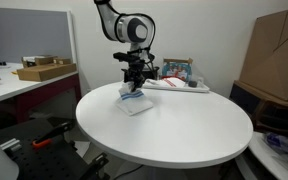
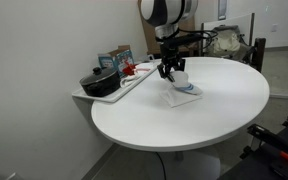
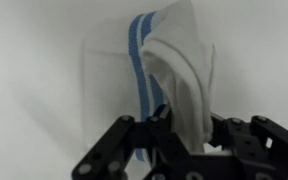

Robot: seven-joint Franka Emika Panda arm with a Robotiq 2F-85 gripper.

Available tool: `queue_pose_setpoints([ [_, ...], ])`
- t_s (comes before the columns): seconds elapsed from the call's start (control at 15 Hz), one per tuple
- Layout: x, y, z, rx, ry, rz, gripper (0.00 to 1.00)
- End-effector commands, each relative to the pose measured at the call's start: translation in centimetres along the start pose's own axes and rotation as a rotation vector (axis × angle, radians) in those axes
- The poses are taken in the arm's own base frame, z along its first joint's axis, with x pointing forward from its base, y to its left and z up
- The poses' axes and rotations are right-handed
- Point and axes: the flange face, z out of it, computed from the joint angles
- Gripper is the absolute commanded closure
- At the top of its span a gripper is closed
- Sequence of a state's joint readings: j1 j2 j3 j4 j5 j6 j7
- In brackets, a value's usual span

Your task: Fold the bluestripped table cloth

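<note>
Next, my gripper lowers a little toward the flat cloth and opens its fingers beside the blue stripe, because the cloth's bunched fold still stands raised.
The bluestripped table cloth [image 1: 136, 102] is a small white cloth with blue stripes, lying on the round white table [image 1: 184, 135] near its far edge. It also shows in an exterior view [image 2: 182, 94] and in the wrist view [image 3: 149, 70]. My gripper [image 1: 133, 88] stands right over it and is shut on a bunched fold of the cloth, lifting that part off the table [image 2: 214, 120]. In the wrist view the jaws [image 3: 179, 130] pinch the raised white fold, while the rest of the cloth slopes down from it with its blue stripes on the slanting part.
A tray [image 1: 174, 84] with boxes and small items sits at the table's far edge. A black pot [image 2: 100, 82] and a picture box stand on the same tray by the wall. A desk with a cardboard box [image 1: 46, 71] is beyond the table.
</note>
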State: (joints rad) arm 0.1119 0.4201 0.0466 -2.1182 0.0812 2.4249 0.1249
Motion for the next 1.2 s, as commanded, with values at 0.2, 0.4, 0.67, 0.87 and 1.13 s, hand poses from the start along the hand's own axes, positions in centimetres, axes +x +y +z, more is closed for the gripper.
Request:
queue_pose_setpoints([
  [0.2,0.3,-3.1,1.4,-0.061,0.024,0.046,0.92],
  [0.4,0.1,-2.5,2.1,-0.068,0.015,0.087,0.81],
  [0.67,0.0,-2.4,3.0,-0.073,-0.007,0.105,0.42],
  [0.87,-0.1,-2.4,2.2,-0.077,0.013,0.092,0.21],
  [1.13,-0.3,-1.8,-1.1,-0.078,0.078,0.081,0.00],
])
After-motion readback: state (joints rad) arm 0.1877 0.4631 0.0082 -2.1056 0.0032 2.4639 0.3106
